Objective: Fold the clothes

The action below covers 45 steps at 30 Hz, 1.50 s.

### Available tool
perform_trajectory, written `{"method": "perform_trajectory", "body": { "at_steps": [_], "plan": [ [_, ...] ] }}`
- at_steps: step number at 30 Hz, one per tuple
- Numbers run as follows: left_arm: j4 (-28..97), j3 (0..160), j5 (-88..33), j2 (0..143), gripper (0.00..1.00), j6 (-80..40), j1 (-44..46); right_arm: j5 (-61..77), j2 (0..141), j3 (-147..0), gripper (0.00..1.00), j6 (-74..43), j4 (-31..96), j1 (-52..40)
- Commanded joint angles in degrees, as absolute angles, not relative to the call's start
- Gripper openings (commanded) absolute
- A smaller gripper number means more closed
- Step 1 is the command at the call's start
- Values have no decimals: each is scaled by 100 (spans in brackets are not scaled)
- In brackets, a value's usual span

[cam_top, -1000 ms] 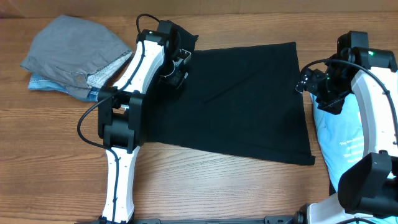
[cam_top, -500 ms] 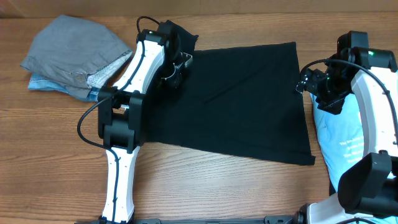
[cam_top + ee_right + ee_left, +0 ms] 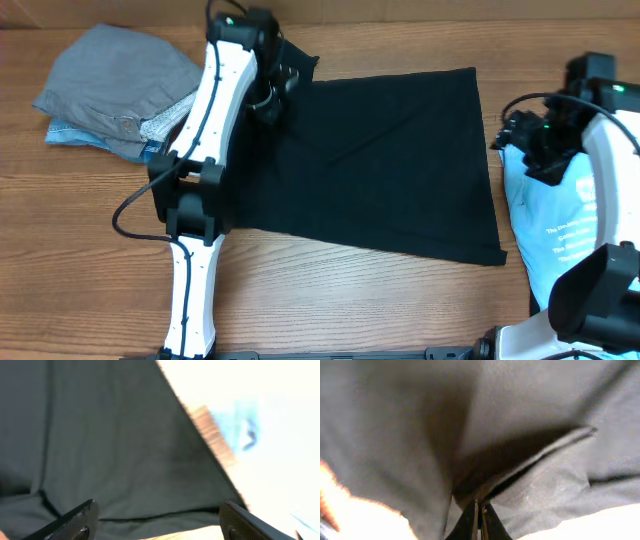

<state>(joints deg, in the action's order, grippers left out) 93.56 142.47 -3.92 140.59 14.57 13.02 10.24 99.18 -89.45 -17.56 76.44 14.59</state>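
Observation:
Next, my left gripper draws back and releases the pinched cloth over the bare wood by the table's front edge point(image 3: 254, 303), since that part lies back from the gripper.
A plain black T-shirt point(image 3: 380, 160) lies spread flat across the middle of the table. My left gripper point(image 3: 272, 95) is at its far left corner, shut on the black T-shirt. In the left wrist view the closed jaws point(image 3: 479, 512) pinch a raised fold of the dark cloth point(image 3: 545, 420). My right gripper point(image 3: 512, 135) hovers open just off the shirt's right edge. Its two fingers point(image 3: 75, 520) stand wide apart over the black hem point(image 3: 100, 435), holding nothing. A light blue T-shirt with white print point(image 3: 560, 230) lies at the right, partly under the right arm.
A pile of grey clothes point(image 3: 120, 80) over a blue garment point(image 3: 70, 132) sits at the back left. The left arm's base point(image 3: 190, 290) stands by the shirt's near left corner. Bare wooden table point(image 3: 350, 310) runs along the front edge.
The left gripper closed on a fold at the shirt's left part, and the arm rose with the cloth. The right gripper drifted slightly right, off the shirt's edge, still open.

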Motion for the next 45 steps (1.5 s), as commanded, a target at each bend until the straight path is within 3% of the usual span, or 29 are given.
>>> {"method": "perform_trajectory", "body": {
  "at_steps": [1,12,24,29,40,45],
  "plan": [
    [9684,14962,-287,13653,4,1216,1197,1094,9664,-8921,81,-1800,7701,1852],
    [9684,14400,-309,11756,4,663,1297,1297,9299,-8921,82,-1647,7865,2287],
    [9684,10615,-628,10084,4,-202,1586,1297,9301,-8921,83,-1647,7765,2285],
    [9686,9288,-733,9498,4,-587,1769,1295,9319,-8919,88,-1629,7767,2285],
    [9684,7688,-1772,7745,4,-707,1804,1295,9393,-7972,88,-1653,7255,2292],
    [9684,7258,-2084,7150,10,-902,1804,1297,9393,-7909,88,-1653,7124,2292]
  ]
}}
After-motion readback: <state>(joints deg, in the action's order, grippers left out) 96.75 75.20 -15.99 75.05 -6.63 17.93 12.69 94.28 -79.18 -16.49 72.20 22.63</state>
